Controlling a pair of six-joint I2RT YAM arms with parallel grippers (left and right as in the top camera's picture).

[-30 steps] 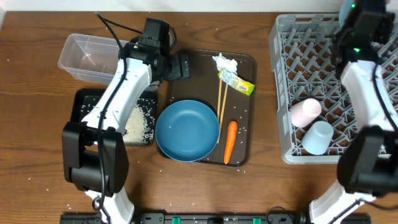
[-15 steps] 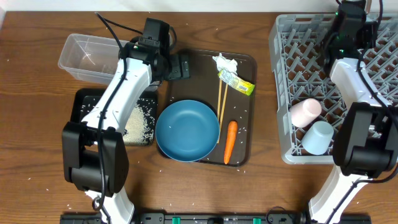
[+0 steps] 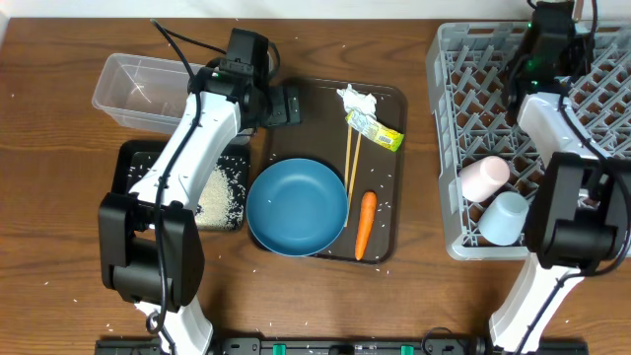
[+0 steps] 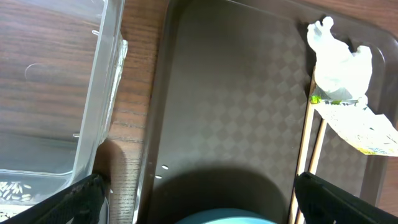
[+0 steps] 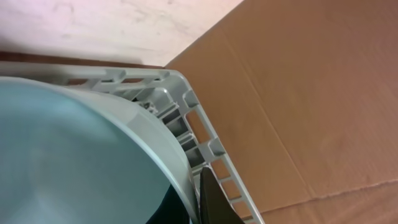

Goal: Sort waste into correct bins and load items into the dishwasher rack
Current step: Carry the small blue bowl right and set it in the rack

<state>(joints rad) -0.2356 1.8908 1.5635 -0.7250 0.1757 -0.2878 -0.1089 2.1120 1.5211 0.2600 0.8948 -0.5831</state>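
My right gripper will move down and to the left in the overhead view over the rack's wires (image 3: pixel 506 68) next, as the light-blue bowl is still held above the rack's far side and needs to be set down.
My right gripper (image 5: pixel 198 199) is shut on the rim of the small light-blue bowl (image 5: pixel 74 155), held at a far corner of the grey dishwasher rack (image 5: pixel 202 134). From overhead the right arm (image 3: pixel 548 44) hides the bowl. A pink cup (image 3: pixel 483 177) and a light-blue cup (image 3: pixel 505 217) lie in the rack (image 3: pixel 473 79). My left gripper (image 4: pixel 199 208) stands open above the brown tray's back left, with the blue dish (image 3: pixel 296 207) just before it. The chopsticks (image 3: pixel 350 158), carrot (image 3: pixel 365 224), tissue (image 3: pixel 357 100) and wrapper (image 3: pixel 377 129) lie on that tray.
A clear tub (image 3: pixel 138 89) stands at the back left, and a black tray (image 3: pixel 133 163) with rice (image 3: pixel 222 192) sits in front of it. The brown serving tray (image 3: pixel 389 197) fills the middle. Loose rice grains dot the wooden table.
The right arm has shifted a little left and lower over the rack's back edge, and the bowl no longer shows from overhead. The left arm has not moved.
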